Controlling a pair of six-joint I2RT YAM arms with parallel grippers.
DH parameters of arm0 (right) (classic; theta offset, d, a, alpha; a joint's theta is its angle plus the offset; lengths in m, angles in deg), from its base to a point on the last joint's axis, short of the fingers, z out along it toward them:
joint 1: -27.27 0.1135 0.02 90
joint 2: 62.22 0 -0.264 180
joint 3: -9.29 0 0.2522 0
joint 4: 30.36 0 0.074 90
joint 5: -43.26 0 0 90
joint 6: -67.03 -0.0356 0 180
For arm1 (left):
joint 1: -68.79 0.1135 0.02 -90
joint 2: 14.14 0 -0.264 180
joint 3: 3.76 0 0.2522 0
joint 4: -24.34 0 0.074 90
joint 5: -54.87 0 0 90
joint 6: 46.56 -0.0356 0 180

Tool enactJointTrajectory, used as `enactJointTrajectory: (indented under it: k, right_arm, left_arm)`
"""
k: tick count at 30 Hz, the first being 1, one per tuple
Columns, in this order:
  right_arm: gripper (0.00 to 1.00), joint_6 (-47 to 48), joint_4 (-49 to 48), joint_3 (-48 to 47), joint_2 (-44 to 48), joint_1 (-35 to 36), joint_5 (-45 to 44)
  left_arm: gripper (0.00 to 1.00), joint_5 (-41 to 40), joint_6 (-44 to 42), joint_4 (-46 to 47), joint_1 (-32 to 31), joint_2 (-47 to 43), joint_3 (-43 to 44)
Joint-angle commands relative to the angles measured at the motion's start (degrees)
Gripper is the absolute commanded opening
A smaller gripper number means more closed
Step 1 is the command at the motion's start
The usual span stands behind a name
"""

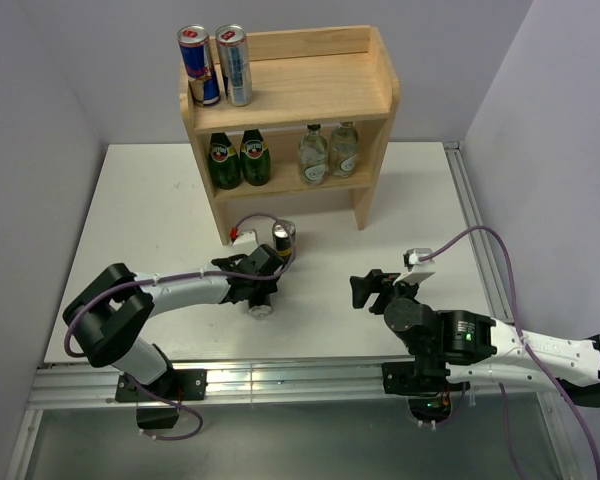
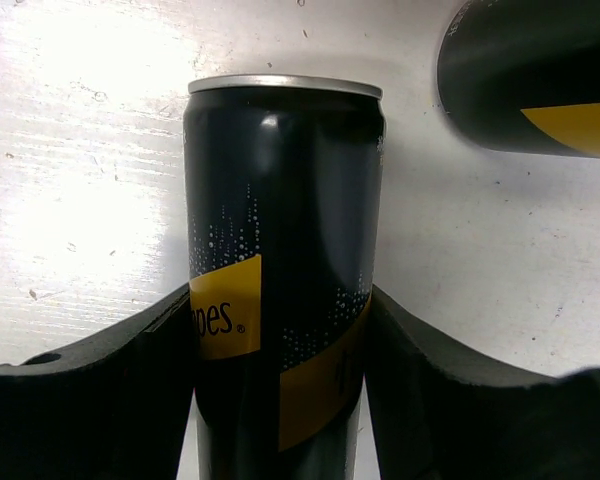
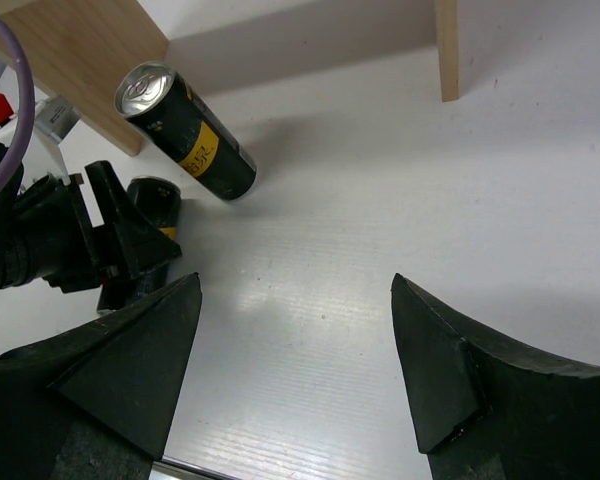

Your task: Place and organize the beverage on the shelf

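Observation:
I need to lift the can outward next, tilt it upright and let it go on the top board's bare part [image 1: 311, 84]. That spot is above and outward of my left gripper.
My left gripper [image 1: 258, 285] [image 2: 280, 300] is shut on a black-and-gold can [image 2: 280, 190], which seems to lie on its side on the table; its silver end [image 1: 260, 306] shows below the fingers. Just beyond it, in front of the gap between the shelf's legs, a second black-and-gold can [image 1: 283, 238] [image 2: 530, 70] [image 3: 185, 135] stands upright. The wooden shelf [image 1: 310, 90] carries two blue-and-silver cans [image 1: 213, 62] on the left of its top board. Two clear glass bottles [image 1: 327, 152] stand on the right of the lower board. My right gripper [image 1: 365, 290] [image 3: 295, 285] hangs open over bare table.
Two green bottles [image 1: 238, 158] stand on the left of the lower board. The shelf's legs [image 3: 80, 50] rest on the white table [image 1: 160, 200]. A metal rail [image 1: 280, 380] runs along the near edge, and walls close in on both sides.

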State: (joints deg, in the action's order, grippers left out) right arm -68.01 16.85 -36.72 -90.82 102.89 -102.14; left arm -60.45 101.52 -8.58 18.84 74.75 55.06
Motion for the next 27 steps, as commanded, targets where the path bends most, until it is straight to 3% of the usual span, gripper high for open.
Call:
enactJointTrajectory:
  k: [1,3,7,12,17,20,22,23,26,27]
  right_arm:
    - [0.83,0.5,-1.9,-0.3,-0.3,0.2,-0.9]
    - [0.83,0.6,-2.0,-0.2,-0.4,0.2,-0.8]
    - [0.83,0.6,-2.0,-0.3,-0.4,0.2,-0.8]
    - [0.83,0.7,-2.3,-0.3,-0.5,0.1,-0.8]
    - [0.83,0.8,-2.2,-0.1,0.2,0.2,-0.8]
    - [0.83,1.0,-2.4,0.2,0.7,0.2,-0.6]
    - [0.83,0.9,-2.4,0.1,0.8,0.1,-0.7]
    - [0.83,0.8,-2.3,0.1,1.0,0.2,-0.8]
    - [0.83,0.7,-2.0,0.2,1.2,0.2,-0.8]
    - [0.83,0.6,-2.1,0.2,1.3,0.2,-0.8]
  left_arm:
    - [0.10,0.7,0.9,-3.6,0.2,1.7,-1.2]
    - [0.00,-0.3,1.4,-5.0,-0.1,0.7,-0.9]
    - [0.00,-8.8,4.6,-17.5,-3.9,-4.6,3.4]
    - [0.00,-16.3,8.8,-32.2,-11.3,-9.2,15.4]
    - [0.00,-24.9,4.0,-35.2,-16.8,-13.9,26.6]
    - [0.00,-32.7,-3.0,-29.1,-18.6,-16.2,29.6]
    - [0.00,-36.5,-14.8,-16.6,-18.7,-17.9,30.2]
    - [0.00,-36.9,-26.2,-11.3,-18.7,-18.6,30.4]
    - [0.00,-35.5,-43.0,16.0,-18.7,-20.9,29.6]
    - [0.00,-34.3,-52.8,22.9,-18.7,-21.4,29.5]
